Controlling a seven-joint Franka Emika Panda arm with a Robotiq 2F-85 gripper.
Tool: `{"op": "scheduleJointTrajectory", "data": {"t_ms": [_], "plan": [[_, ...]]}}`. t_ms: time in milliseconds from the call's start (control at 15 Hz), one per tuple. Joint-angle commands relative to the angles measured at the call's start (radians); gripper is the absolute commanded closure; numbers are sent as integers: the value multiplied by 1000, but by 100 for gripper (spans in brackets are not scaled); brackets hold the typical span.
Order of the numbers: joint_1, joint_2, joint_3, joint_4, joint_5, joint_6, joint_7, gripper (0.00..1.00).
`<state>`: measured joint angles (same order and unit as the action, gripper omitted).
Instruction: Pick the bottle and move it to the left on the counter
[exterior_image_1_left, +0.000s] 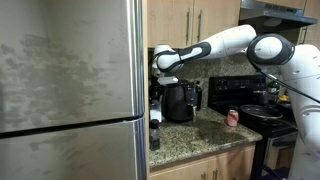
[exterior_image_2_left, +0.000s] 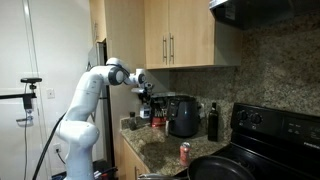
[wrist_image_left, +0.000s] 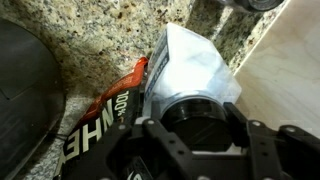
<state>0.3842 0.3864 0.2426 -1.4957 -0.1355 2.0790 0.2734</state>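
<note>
The gripper lowers the bottle onto the granite counter beside the red-and-black packet next to release it, as the bottle still hangs above that counter.
In the wrist view the bottle is white with a blue marking and a round black top. It sits between my gripper fingers, which close against the top on both sides. The speckled granite counter lies beneath it. In both exterior views the gripper hangs above the counter's fridge end, beside the black air fryer. The bottle shows there as a small white shape just below the gripper.
A red-and-black lettered packet lies next to the bottle. A reddish-pink can stands near the stove. A slim dark bottle stands by the air fryer. The steel fridge borders the counter end. Cabinets hang overhead.
</note>
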Motion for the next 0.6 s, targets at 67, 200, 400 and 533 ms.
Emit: {"op": "scheduleJointTrajectory", "data": {"t_ms": [67,200,400,533], "plan": [[38,68,-9,86,-12,-16,-22,62],[53,98,-13,113,-25,-27,-26,62],[67,142,-20,150,-26,-58,-22,62],[64,118,-21,90,-12,-14,-4,37]]}}
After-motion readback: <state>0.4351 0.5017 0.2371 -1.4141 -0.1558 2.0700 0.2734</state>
